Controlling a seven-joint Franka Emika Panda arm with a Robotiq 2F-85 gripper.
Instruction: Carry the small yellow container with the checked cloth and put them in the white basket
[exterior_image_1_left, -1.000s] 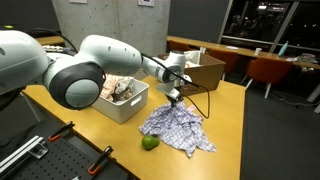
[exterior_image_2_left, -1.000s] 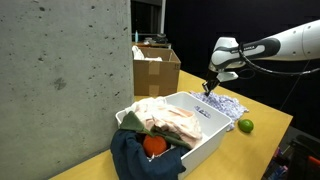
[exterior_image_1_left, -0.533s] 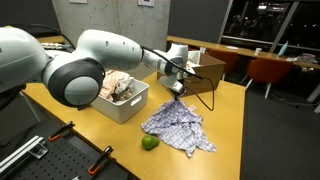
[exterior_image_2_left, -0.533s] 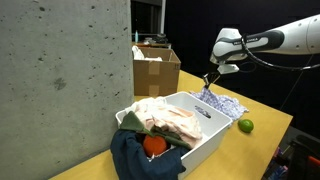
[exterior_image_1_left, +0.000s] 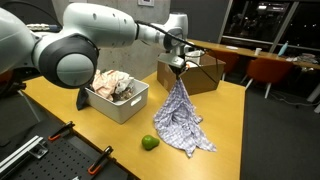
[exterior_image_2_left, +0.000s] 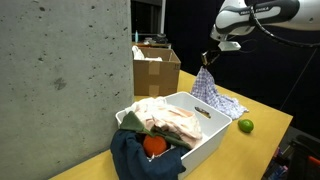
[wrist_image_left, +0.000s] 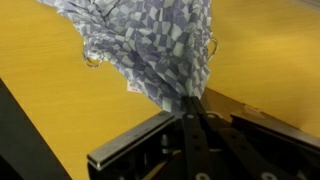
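Observation:
The cloth goes slightly up and toward the white basket (exterior_image_1_left: 128, 105) in my gripper next. Then its top is released, because the cloth's lower edge still lies on the tabletop.
My gripper (exterior_image_1_left: 178, 66) is shut on the top of the blue-and-white checked cloth (exterior_image_1_left: 180, 115) and holds it up so that it hangs in a cone, its lower edge still on the yellow table. In an exterior view the gripper (exterior_image_2_left: 209, 59) and the hanging cloth (exterior_image_2_left: 212, 90) are beyond the white basket (exterior_image_2_left: 205, 135). The wrist view shows the cloth (wrist_image_left: 150, 45) pinched between my shut fingers (wrist_image_left: 190, 105). The white basket (exterior_image_1_left: 128, 105) stands to the left of the cloth and holds crumpled fabric. No small yellow container shows in any view.
A green fruit (exterior_image_1_left: 149, 142) lies on the table near the cloth, also seen in an exterior view (exterior_image_2_left: 245, 125). A brown cardboard box (exterior_image_1_left: 195, 72) stands behind the gripper. A dark blue cloth (exterior_image_2_left: 140, 160) and an orange object (exterior_image_2_left: 153, 146) sit at the basket's near end.
My gripper has risen with the checked cloth in it, pulling the cloth up from a flat heap into a hanging cone. The basket and the green fruit have not moved.

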